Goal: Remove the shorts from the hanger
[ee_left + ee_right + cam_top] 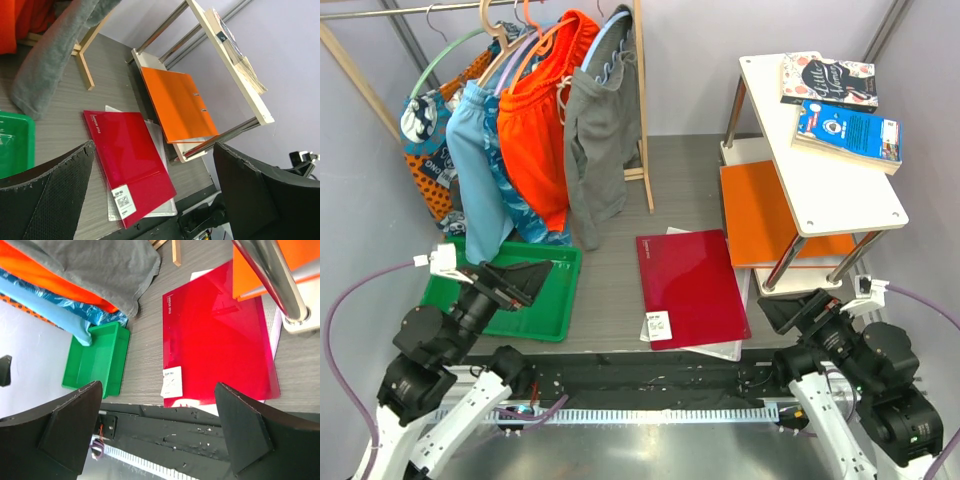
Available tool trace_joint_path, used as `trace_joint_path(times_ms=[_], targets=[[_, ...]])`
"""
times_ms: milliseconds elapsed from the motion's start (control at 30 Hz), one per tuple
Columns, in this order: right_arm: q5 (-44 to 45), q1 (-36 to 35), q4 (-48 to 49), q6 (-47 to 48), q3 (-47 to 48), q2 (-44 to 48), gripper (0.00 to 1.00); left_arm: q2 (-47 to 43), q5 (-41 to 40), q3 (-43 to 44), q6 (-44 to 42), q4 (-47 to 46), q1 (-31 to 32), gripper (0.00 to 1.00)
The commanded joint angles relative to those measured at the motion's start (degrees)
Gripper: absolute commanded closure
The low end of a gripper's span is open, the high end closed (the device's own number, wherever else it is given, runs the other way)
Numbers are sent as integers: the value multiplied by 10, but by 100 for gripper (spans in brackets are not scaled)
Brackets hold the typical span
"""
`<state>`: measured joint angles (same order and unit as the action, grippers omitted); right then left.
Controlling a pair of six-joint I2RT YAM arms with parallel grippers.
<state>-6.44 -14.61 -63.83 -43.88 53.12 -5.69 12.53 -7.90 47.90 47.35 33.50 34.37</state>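
Observation:
My left gripper is over the green tray and should next rise and reach outward to the near arm of the orange hanger (542, 40), because the orange shorts (542, 125) hang from that arm.
The bright orange shorts (542, 125) hang on a thin orange hanger (542, 40) from the rail at the back left, between blue patterned shorts and grey shorts (600, 130). A corner of the orange shorts also shows in the left wrist view (17, 22) and in the right wrist view (45, 270). My left gripper (535, 282) is open and empty, high over the green tray, in front of the shorts. In its own view (154, 150) the jaws stand wide apart. My right gripper (785, 312) is open and empty at the near right, its jaws wide apart in its own view (159, 390).
A green tray (545, 318) lies under the clothes. A red folder (690, 285) lies mid-table on white sheets. A white shelf (820, 170) with books stands at the right, an orange folder (760, 215) beneath. A wooden rack post (642, 100) stands beside the grey shorts. Light-blue shorts (480, 170) hang at the left.

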Motion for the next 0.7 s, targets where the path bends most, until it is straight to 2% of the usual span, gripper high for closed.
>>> trace_joint_path(times_ms=[0, 100, 300, 400, 500, 567, 667], targets=[[-54, 2, -7, 77, 59, -67, 0, 20, -1, 40, -31, 61, -2, 0], [-97, 1, 12, 101, 96, -99, 0, 96, -25, 98, -42, 105, -2, 0], [-113, 1, 27, 126, 187, -166, 0, 257, -100, 236, -127, 181, -2, 0], [-135, 1, 39, 130, 222, -209, 0, 316, -152, 316, -158, 197, -3, 0], [-161, 1, 63, 126, 242, -244, 0, 417, -199, 423, -190, 216, -4, 0], [-176, 2, 81, 118, 254, -255, 0, 492, -204, 514, -208, 241, -12, 0], [-188, 2, 103, 107, 266, -266, 0, 567, -156, 614, -226, 249, -61, 0]])
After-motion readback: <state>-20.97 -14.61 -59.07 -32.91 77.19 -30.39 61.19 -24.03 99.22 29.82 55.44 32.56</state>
